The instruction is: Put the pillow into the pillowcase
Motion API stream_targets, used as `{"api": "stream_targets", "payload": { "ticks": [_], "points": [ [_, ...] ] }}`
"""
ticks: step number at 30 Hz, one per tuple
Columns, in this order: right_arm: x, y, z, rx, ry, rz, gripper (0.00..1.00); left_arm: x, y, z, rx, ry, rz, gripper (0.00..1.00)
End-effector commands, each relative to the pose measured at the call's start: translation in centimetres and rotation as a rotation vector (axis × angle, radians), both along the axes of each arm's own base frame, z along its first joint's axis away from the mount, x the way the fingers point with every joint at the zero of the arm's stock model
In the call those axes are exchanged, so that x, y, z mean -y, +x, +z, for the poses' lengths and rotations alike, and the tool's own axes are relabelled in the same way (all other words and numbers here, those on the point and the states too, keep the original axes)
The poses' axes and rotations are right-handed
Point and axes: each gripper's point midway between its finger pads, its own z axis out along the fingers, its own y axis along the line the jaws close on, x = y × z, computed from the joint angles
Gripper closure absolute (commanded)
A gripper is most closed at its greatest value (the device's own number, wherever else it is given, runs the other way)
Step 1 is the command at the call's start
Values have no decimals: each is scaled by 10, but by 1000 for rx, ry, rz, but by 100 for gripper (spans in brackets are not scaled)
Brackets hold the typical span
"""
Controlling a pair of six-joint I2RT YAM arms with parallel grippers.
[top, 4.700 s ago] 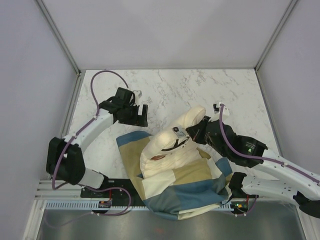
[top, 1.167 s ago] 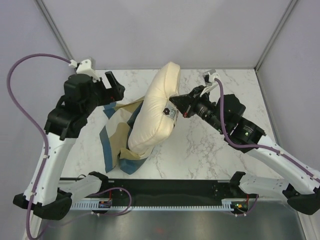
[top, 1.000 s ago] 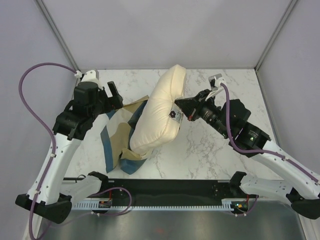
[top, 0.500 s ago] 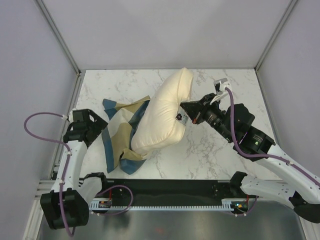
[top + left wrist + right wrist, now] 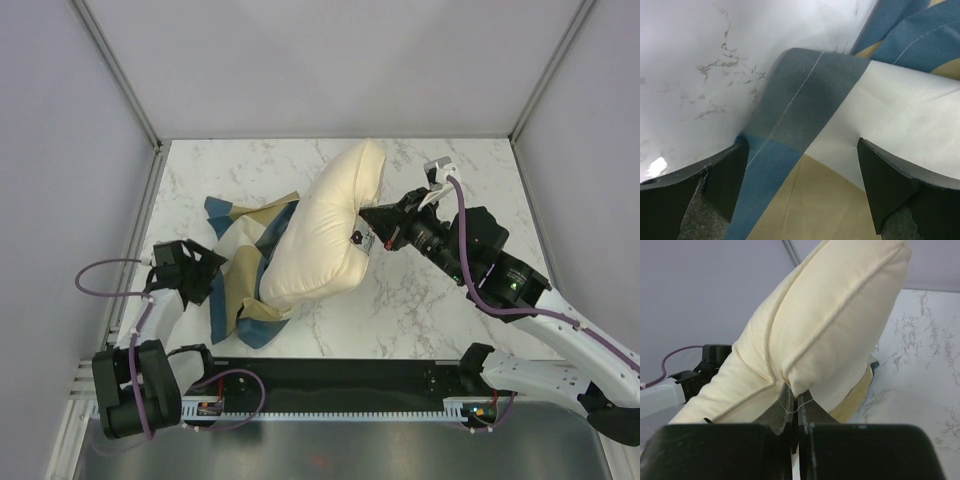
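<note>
My left gripper will next go down onto the pillowcase's blue edge [image 5: 220, 274] so that it is between its fingers. Then it will move toward the pillow [image 5: 325, 230] to close on the fold.
The cream pillow [image 5: 325, 230] stands tilted on the marble, its lower end resting on the crumpled blue, tan and cream checked pillowcase [image 5: 240, 280]. My right gripper [image 5: 366, 232] is shut on the pillow's right edge, pinching the seam [image 5: 794, 399] of the pillow [image 5: 830, 320]. Low at the near left, my left gripper [image 5: 207, 277] sits at the pillowcase's left edge. In the left wrist view it [image 5: 802, 200] is open wide, with the pillowcase [image 5: 810, 185] lying flat between and under its fingers [image 5: 727, 182]. The pillow's lower end hides the pillowcase's opening.
Grey walls close in the marble table [image 5: 450, 180] on three sides. A purple cable [image 5: 105, 275] loops off the left arm near the left wall. The black rail [image 5: 340, 375] with the arm bases runs along the near edge.
The left arm has dropped from high at the back left to low at the near left, bringing its open gripper over the pillowcase's left edge. The pillow and right gripper shifted slightly right.
</note>
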Motion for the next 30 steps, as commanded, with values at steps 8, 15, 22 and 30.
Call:
{"api": "stream_targets", "payload": {
  "ticks": [8,15,22,30],
  "points": [
    [-5,-10,0,-10,-50,68,100,3,6,-55,-153,40,60,36],
    [-3,-13,3,-6,-43,72,100,5,29,-36,-14,67,-5,95],
    [-1,-8,1,-19,-60,45,100,19,39,47,202,83,-104,98],
    [-12,-1,4,-46,-65,50,100,68,34,240,638,88,-344,98]
  ]
}}
